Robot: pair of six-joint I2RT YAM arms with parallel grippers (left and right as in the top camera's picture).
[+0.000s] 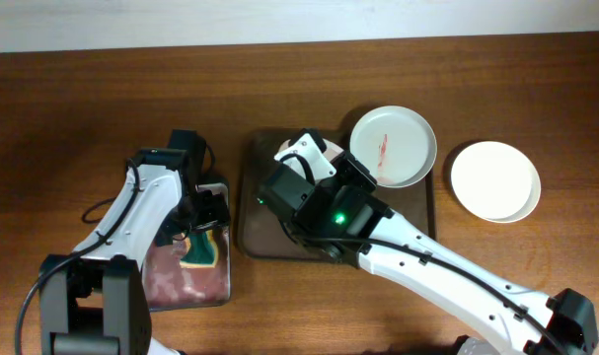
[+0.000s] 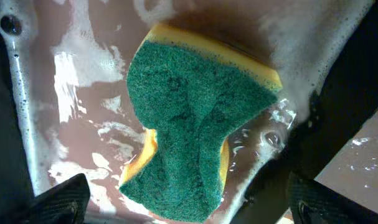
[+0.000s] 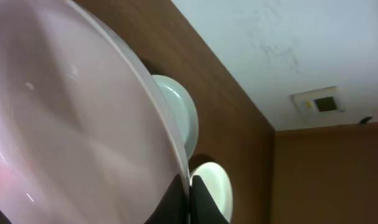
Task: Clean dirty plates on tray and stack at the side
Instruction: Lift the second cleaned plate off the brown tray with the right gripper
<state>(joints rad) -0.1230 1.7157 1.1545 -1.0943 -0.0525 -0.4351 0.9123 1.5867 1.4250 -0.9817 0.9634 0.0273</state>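
Note:
My right gripper should go to the right in the overhead view next, then down over the clean plate (image 1: 494, 180) (image 3: 217, 188) to let go, because the first plate of the stack lies there.
My right gripper (image 3: 190, 200) is shut on the rim of a white plate (image 3: 70, 130) that fills the left of the right wrist view. In the overhead view it holds this plate (image 1: 331, 161) tilted above the dark brown tray (image 1: 252, 212). A second plate (image 1: 393, 146) with red streaks lies on the tray's far right corner. A third, clean plate (image 1: 494, 180) lies on the table to the right of the tray. My left gripper (image 2: 189, 210) is open over a green and yellow sponge (image 2: 198, 124) lying in soapy reddish water.
The sponge (image 1: 202, 248) lies in a pinkish-red pan (image 1: 223, 286) left of the tray. The right arm reaches over the middle of the wooden table (image 1: 82, 108), and the left arm is at the left. A white wall runs along the far edge.

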